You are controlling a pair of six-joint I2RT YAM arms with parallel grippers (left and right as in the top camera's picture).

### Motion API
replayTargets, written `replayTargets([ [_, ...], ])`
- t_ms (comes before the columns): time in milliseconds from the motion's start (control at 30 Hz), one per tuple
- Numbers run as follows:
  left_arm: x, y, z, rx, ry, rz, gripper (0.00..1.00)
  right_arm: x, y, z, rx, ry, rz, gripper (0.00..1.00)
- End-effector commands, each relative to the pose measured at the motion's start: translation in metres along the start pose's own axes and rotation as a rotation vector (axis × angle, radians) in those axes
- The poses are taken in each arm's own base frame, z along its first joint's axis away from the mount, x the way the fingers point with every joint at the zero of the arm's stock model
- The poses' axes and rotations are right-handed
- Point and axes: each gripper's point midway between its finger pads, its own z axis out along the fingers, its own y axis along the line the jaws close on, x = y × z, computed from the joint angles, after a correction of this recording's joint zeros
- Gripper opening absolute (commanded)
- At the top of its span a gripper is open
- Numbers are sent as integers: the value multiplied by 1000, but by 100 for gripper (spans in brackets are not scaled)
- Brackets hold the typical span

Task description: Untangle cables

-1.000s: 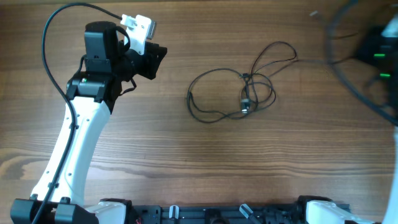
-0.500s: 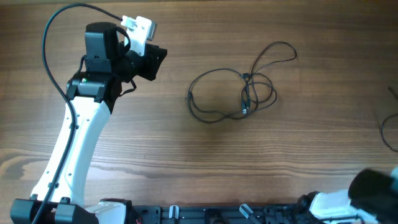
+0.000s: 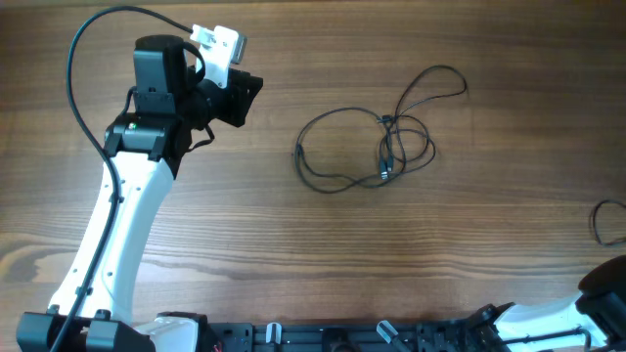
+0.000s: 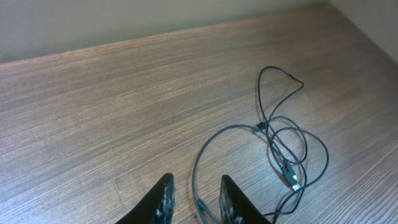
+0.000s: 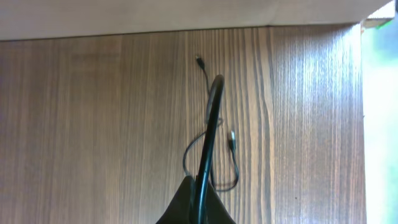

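The plug ends of the black cable lie below its still-raised part. My right gripper will next lower that part a little toward them and release it while still well above the wood.
A loose tangle of thin black cables lies in overlapping loops at the middle of the table, a small plug among them. My left gripper hovers to their left, open; in the left wrist view its fingers straddle nothing, and one cable loop lies on the table just beyond the tips. My right gripper is shut on a black cable that arcs up out of its jaws. Beneath its raised part the same thin cable's plug ends rest on the wood.
The right arm sits at the bottom right corner, with a dark cable loop at the right edge. The left arm's white link runs along the left side. The table's far edge and right edge show in the right wrist view.
The right arm has swept from the top right down to the bottom right corner. A strand that led right from the tangle's upper loop is gone. Left arm and tangle are unmoved.
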Motion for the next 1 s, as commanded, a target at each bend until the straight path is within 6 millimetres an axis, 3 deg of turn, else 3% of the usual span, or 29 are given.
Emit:
replayTargets([
  [0, -2, 0, 0, 8, -7, 2, 25, 12, 0, 26, 4, 36, 26, 4],
  [133, -2, 0, 0, 8, -6, 1, 25, 23, -4, 49, 25, 49, 22, 4],
  [333, -2, 0, 0, 8, -6, 1, 25, 25, -5, 54, 32, 46, 22, 7],
  [600, -2, 0, 0, 8, -6, 1, 25, 25, -5, 58, 37, 47, 20, 30],
  [700, -2, 0, 0, 8, -6, 1, 25, 32, -6, 74, 64, 86, 8, 40],
  [867, -2, 0, 0, 8, -6, 1, 25, 55, -11, 116, 138, 190, -18, 40],
  [967, -2, 0, 0, 9, -6, 1, 25, 57, -13, 134, 168, 193, -26, 41],
])
